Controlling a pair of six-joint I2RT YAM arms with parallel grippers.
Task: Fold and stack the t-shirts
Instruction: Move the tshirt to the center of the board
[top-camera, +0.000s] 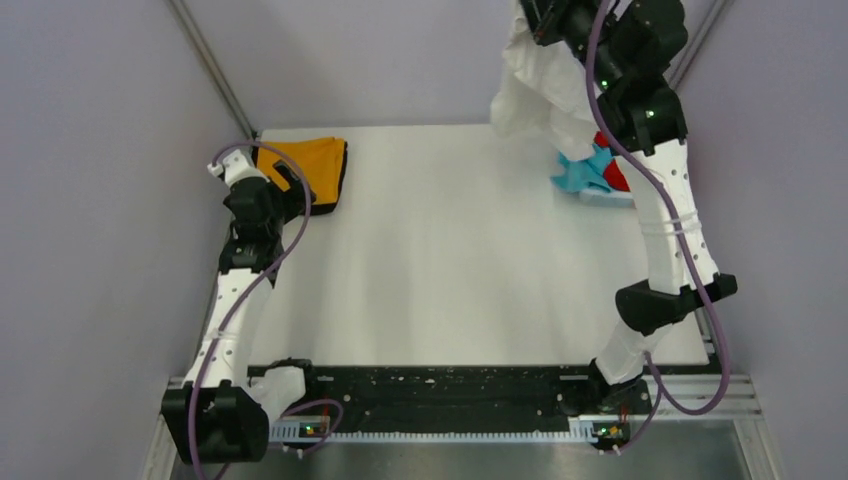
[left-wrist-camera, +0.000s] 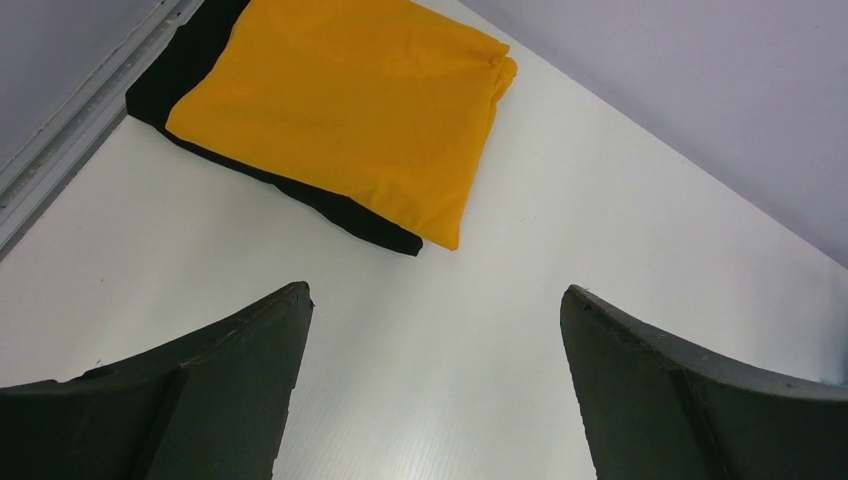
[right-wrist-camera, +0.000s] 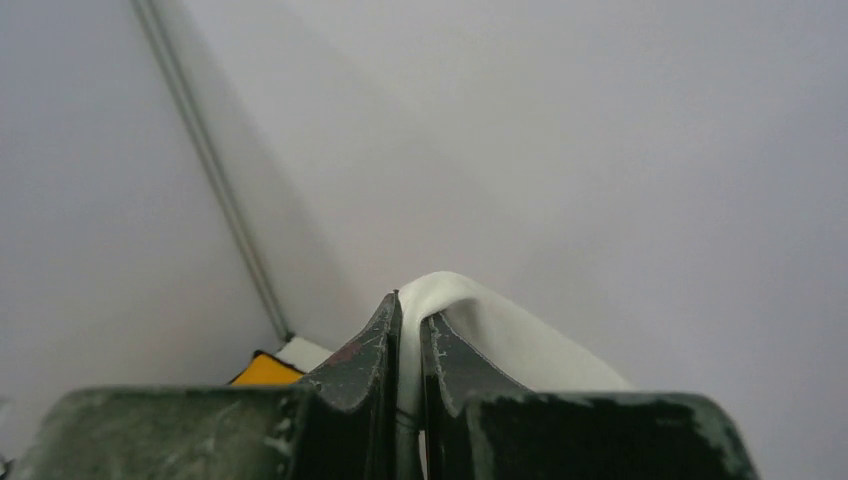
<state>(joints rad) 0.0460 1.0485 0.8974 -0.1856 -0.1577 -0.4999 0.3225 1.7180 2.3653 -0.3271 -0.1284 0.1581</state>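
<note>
I will next lower my right gripper toward the bare table (top-camera: 418, 228) to the right of the folded orange t-shirt, where the hanging white t-shirt has room.
The folded orange t-shirt with black trim (top-camera: 310, 170) lies at the table's far left corner; it also shows in the left wrist view (left-wrist-camera: 350, 110). My left gripper (top-camera: 262, 190) is open and empty just in front of it, its jaws wide apart over bare table (left-wrist-camera: 435, 300). My right gripper (top-camera: 545, 15) is raised high at the far right and is shut on the large white t-shirt (top-camera: 540, 95), which hangs down from it; the cloth is pinched between the jaws (right-wrist-camera: 410, 310). The light blue t-shirt (top-camera: 582, 172) and the red t-shirt (top-camera: 612, 172) lie bunched under the right arm.
Grey walls close in on all sides, with metal frame posts at the far corners (top-camera: 215, 70). The white table (top-camera: 450, 260) spreads between the arms. A black strip and rail run along the near edge (top-camera: 440, 395).
</note>
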